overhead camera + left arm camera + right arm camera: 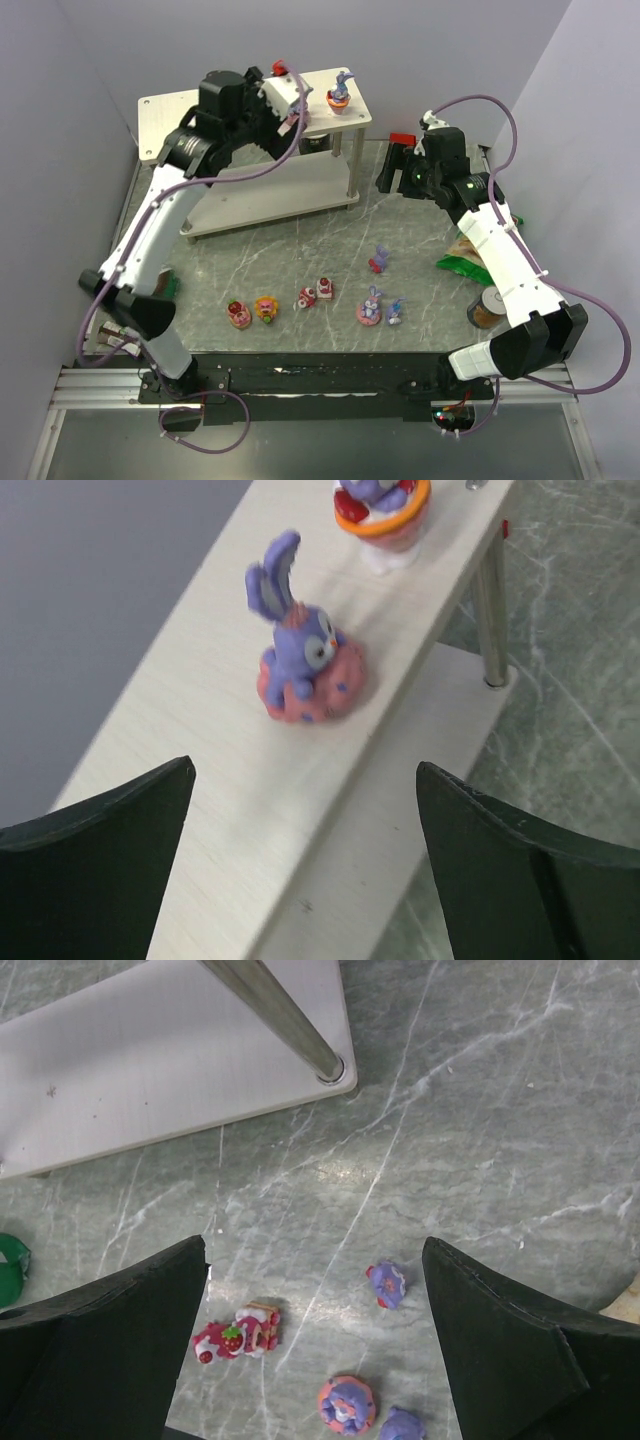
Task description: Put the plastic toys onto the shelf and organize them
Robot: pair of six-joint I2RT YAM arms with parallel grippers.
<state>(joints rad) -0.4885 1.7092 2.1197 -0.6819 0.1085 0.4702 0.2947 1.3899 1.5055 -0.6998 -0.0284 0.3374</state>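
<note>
I will next move my left gripper back from the shelf and down onto the ears of the pink-based table bunny, since the shelf bunny already stands free.
On the shelf's top board a purple-blue bunny on a pink base stands upright and free. My left gripper hovers open just in front of it, not touching. A second bunny in an orange cup stands at the board's right end. My right gripper is open and empty, high above the table near the shelf's lower board. Below it lie pink strawberry sweets, a purple bunny and a bunny on a pink base. Several toys lie in a loose row on the near table.
A small red block lies behind the right gripper. A green wrapper and a brown round thing sit beside the right arm. A silver shelf post stands close to the right gripper. Something green lies by the left arm.
</note>
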